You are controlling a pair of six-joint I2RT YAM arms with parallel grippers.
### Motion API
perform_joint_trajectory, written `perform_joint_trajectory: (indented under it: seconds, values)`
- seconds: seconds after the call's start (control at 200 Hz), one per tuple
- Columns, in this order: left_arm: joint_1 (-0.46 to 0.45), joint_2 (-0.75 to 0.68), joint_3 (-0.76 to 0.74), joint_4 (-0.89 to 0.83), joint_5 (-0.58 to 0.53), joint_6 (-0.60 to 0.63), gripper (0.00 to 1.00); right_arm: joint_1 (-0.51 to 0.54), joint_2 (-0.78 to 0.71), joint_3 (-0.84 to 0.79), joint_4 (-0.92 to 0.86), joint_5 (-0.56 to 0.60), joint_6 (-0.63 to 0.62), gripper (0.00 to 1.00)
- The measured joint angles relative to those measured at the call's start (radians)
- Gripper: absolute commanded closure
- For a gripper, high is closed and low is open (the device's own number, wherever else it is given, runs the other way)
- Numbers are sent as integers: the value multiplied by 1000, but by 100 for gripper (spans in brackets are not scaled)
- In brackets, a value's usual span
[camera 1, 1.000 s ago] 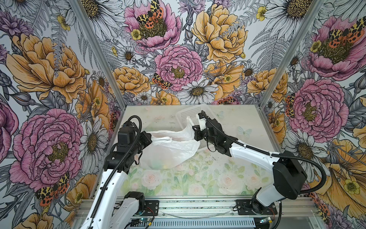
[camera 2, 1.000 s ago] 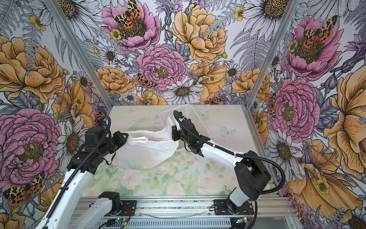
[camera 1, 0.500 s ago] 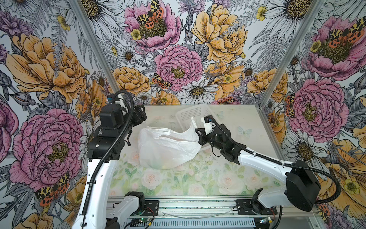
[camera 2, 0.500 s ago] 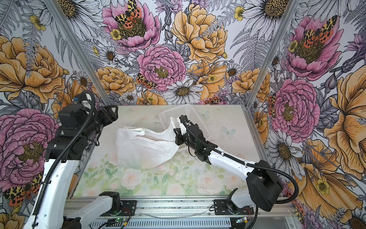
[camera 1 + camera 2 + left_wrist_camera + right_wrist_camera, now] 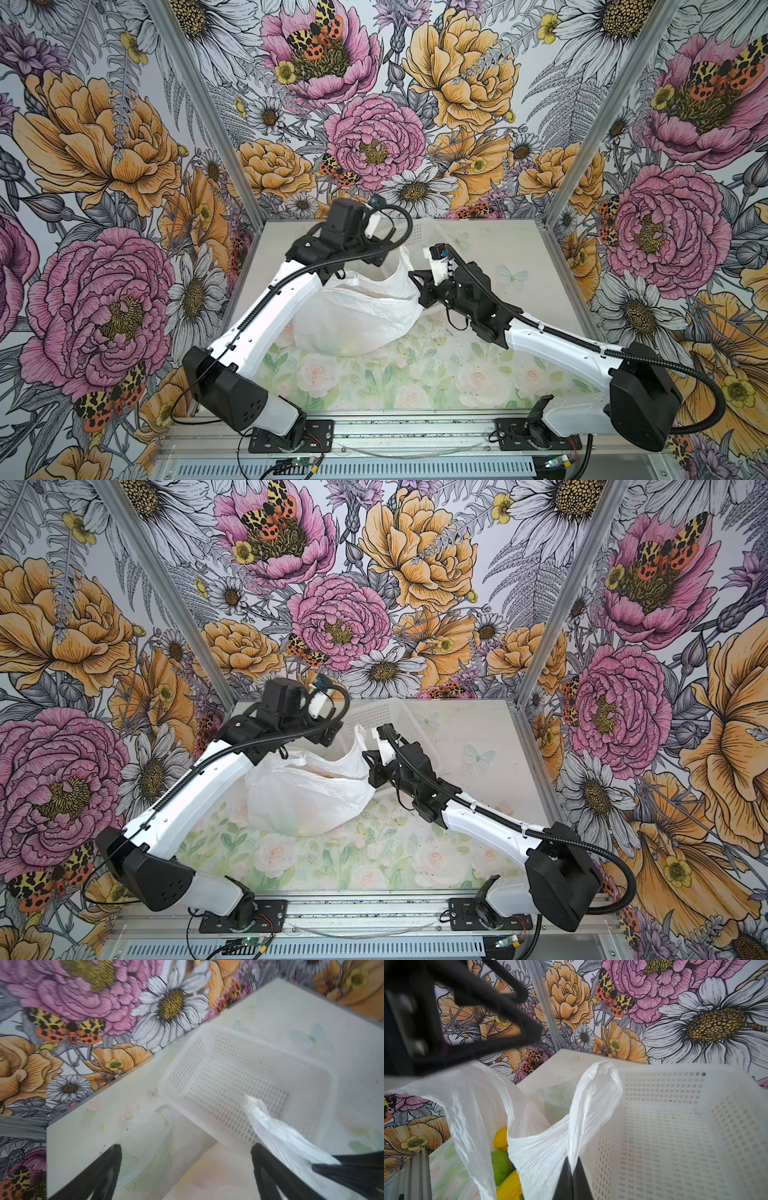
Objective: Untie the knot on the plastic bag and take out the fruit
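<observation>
The bag's upper edge (image 5: 361, 276) (image 5: 208, 1156) is below, and my right gripper holds only the loop side of the bag, so my left gripper should lower its open fingers onto that edge next.
The white plastic bag (image 5: 353, 316) (image 5: 307, 800) lies mid-table with its mouth gaping. No knot shows; one handle loop (image 5: 593, 1093) stands up free. My right gripper (image 5: 572, 1160) (image 5: 412, 276) is shut on the base of that loop, at the bag's right rim. Inside the bag the right wrist view shows fruit: a yellow one (image 5: 501, 1138), a green one (image 5: 501, 1165) and another yellow one (image 5: 510, 1186). My left gripper (image 5: 186, 1147) (image 5: 328, 734) hangs open over the bag's far edge, empty, with the held loop (image 5: 280, 1136) beside one finger.
A white lattice basket (image 5: 436, 237) (image 5: 228, 1076) (image 5: 675, 1126) stands just behind the bag at the back of the table. A clear shallow plastic dish (image 5: 560, 1095) (image 5: 145, 1136) sits left of the basket. Floral walls close in on three sides.
My left gripper opened and let go of the bag's left side. The left arm rose and swung right, over the back of the bag. The right gripper kept its hold.
</observation>
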Motion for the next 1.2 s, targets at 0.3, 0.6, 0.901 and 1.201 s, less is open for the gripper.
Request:
perform_joint_trajectory:
  seconds: [0.3,0.6,0.901,1.201]
  values:
    - [-94,-12,-143,-61,-172,192,3,-35,1,-5,0,0,20,100]
    - [-82,-50,-153,-61,-306,217,3,-59,-2,-28,0,1,23,100]
    - [-82,-98,-165,-121,-331,213,3,-77,-2,-29,0,0,34,100]
    - [-95,-93,-157,-209,-335,193,4,-94,-13,-39,0,0,55,100]
